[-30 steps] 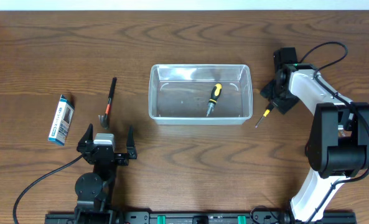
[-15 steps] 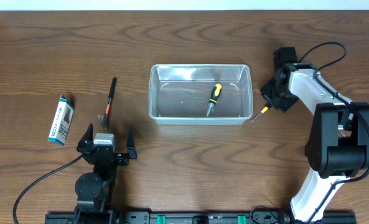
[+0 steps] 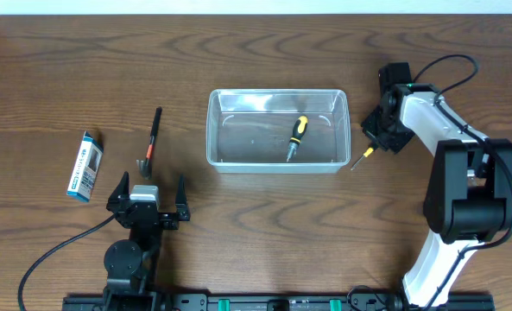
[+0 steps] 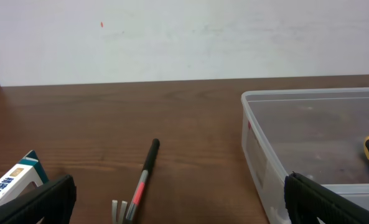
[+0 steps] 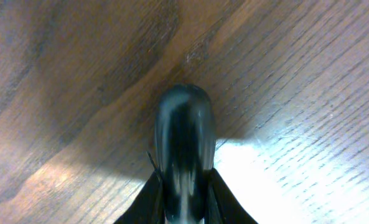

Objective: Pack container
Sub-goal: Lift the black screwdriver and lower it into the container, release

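My right gripper should next lift over the container's side, then go down toward the container's bare bottom [image 3: 261,138] beside the other screwdriver and release, because that spot is clear.
The clear plastic container [image 3: 278,165] stands mid-table with a yellow-and-black screwdriver [image 3: 296,136] lying inside. My right gripper [image 3: 379,138] is just right of the container, shut on a second small screwdriver [image 3: 363,155] whose tip points down-left near the container's right wall. In the right wrist view its black handle end [image 5: 184,134] sits between my fingers [image 5: 184,202] above the wood. My left gripper [image 3: 148,195] is open and empty near the front edge. In the left wrist view the container [image 4: 254,149] is at the right.
A small claw hammer [image 3: 150,140] with a black-and-red handle lies left of the container, also in the left wrist view [image 4: 144,177]. A blue-and-white box [image 3: 85,165] lies further left, also in the left wrist view [image 4: 13,180]. A cable runs from the left arm's base.
My right gripper has shifted slightly toward the container with the small screwdriver, whose tip moved up and left. The left arm has not moved.
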`<state>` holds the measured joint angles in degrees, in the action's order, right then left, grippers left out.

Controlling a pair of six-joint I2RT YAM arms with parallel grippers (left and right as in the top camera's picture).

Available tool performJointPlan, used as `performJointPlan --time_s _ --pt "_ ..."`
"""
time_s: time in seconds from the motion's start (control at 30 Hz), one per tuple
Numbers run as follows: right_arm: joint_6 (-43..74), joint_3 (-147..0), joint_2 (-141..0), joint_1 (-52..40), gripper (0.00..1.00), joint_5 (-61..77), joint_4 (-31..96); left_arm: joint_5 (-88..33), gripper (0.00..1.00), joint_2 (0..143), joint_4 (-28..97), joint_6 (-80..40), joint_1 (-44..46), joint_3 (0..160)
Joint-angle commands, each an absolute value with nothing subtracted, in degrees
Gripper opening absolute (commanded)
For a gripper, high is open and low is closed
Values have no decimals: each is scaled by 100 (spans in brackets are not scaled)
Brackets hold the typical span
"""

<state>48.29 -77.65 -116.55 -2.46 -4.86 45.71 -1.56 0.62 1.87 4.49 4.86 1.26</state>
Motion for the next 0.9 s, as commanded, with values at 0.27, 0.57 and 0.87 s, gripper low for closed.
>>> performJointPlan --time_s 0.27,0.57,0.87 --pt "4193 -8949 -11795 -257 2 -858 5124 -106 98 34 403 438 451 23" --pt "3496 -10318 -11795 -318 5 -967 5745 -106 98 34 403 438 451 23" --pt "2912 -11764 -11795 -755 5 -967 6431 -106 98 34 403 438 451 23"
